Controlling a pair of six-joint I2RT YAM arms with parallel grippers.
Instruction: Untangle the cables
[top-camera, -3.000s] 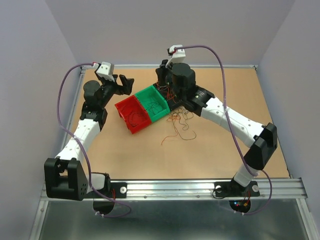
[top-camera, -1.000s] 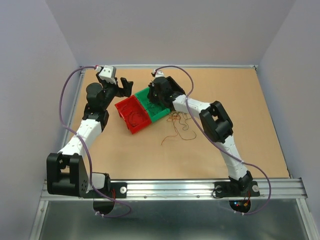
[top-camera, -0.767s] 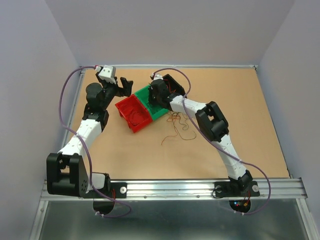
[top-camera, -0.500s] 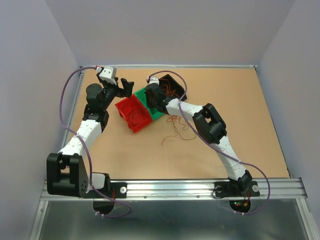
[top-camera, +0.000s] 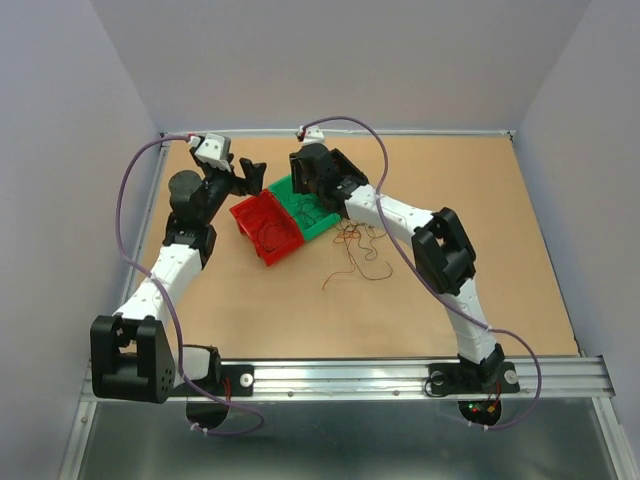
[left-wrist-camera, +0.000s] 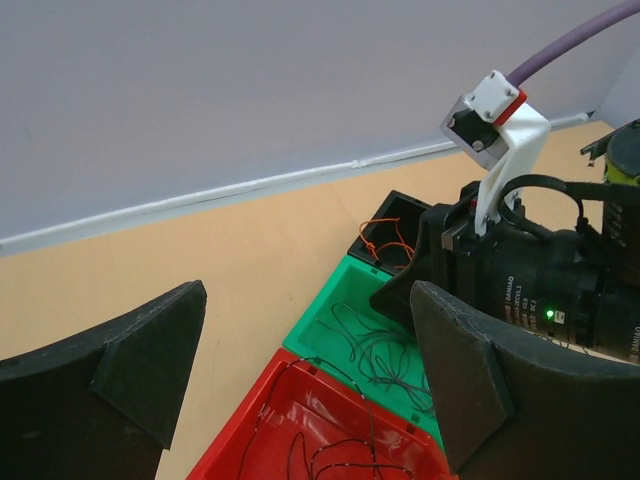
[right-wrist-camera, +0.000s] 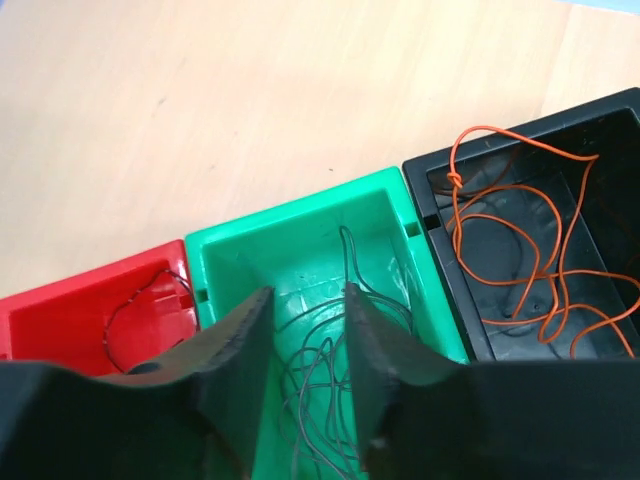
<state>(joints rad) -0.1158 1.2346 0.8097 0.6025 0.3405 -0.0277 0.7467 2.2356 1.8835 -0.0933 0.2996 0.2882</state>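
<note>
Next, my right gripper moves back and to the right in the top view, then lowers onto the tangle's edge (top-camera: 374, 254), where a dark cable loops onto empty table.
A loose tangle of thin red, orange and dark cables (top-camera: 360, 250) lies on the table right of the bins. My right gripper (right-wrist-camera: 307, 300) hangs open over the green bin (right-wrist-camera: 300, 215). Dark green cables (right-wrist-camera: 330, 380) lie on that bin's floor between and below the jaws, with nothing pinched. Orange cables (right-wrist-camera: 520, 230) sit in the black bin (right-wrist-camera: 520, 125), and a thin black cable (right-wrist-camera: 130, 310) in the red bin (right-wrist-camera: 90, 290). My left gripper (left-wrist-camera: 305, 360) is wide open and holds nothing, hovering above and behind the red bin (left-wrist-camera: 300, 400).
The three bins stand in a slanted row at the back centre of the table: red (top-camera: 275, 252), green (top-camera: 325, 232), then black, mostly hidden under the right arm (top-camera: 400, 215). Purple arm cables (top-camera: 125, 200) loop above both arms.
My right gripper has gone from shut to open above the green bin, and its wrist has come down and swung slightly back. The left arm has barely moved.
</note>
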